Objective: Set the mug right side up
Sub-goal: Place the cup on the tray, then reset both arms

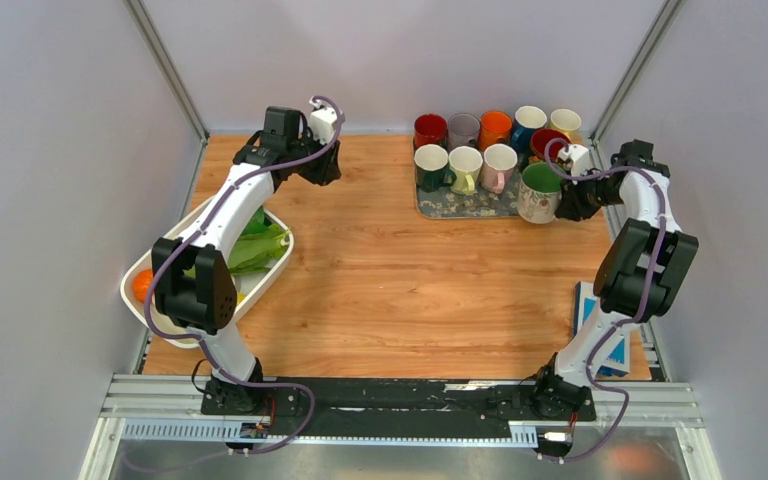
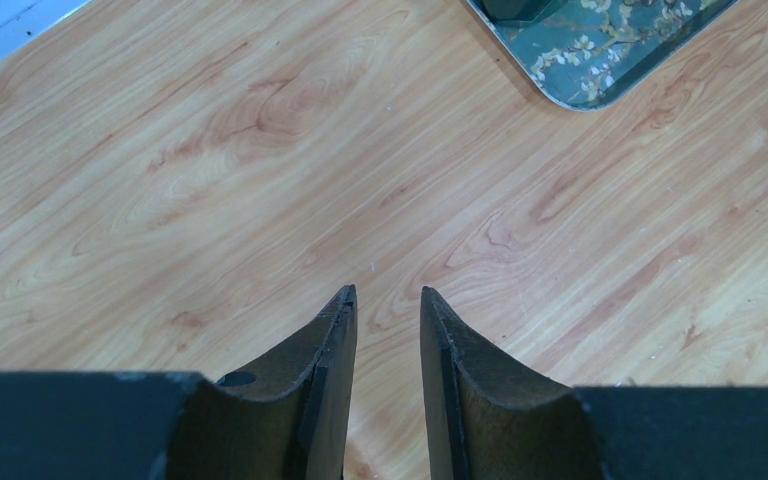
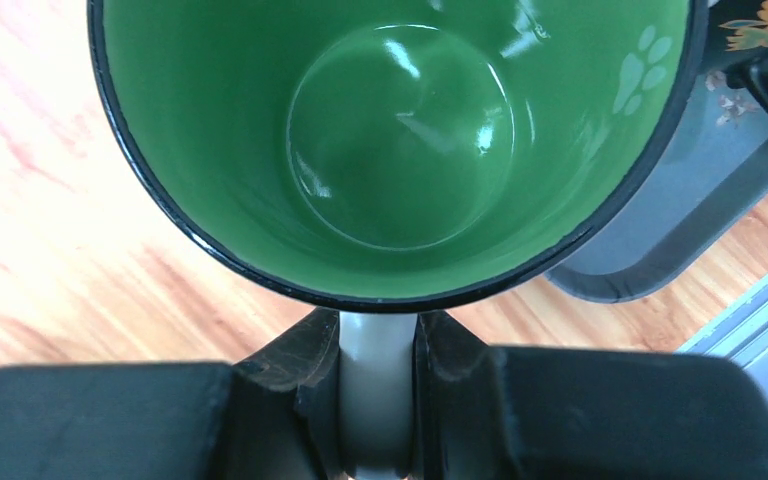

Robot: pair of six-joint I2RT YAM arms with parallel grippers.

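I will next lower the mug (image 1: 539,192) slightly outward with my right gripper, toward the pink mug and onto the tray's bare corner, because it still overhangs the tray's near edge.
The mug (image 1: 539,192) is cream outside with a green inside and a black rim, and stands mouth up at the front right corner of the patterned tray (image 1: 460,208). In the right wrist view its green bowl (image 3: 400,150) fills the frame and its pale handle (image 3: 378,400) sits between the jaws. My right gripper (image 1: 567,198) (image 3: 378,325) is shut on that handle. Whether the mug rests on something or hangs cannot be told. My left gripper (image 1: 326,168) (image 2: 388,292) hovers over bare wood at the back left, open, with nothing between its fingers.
Several other mugs (image 1: 480,150) stand upright on the tray, whose corner shows in the left wrist view (image 2: 600,70). A white basin (image 1: 278,270) with green leaves and an orange thing sits at the left. A blue box (image 1: 590,310) lies by the right arm. Walls close three sides.
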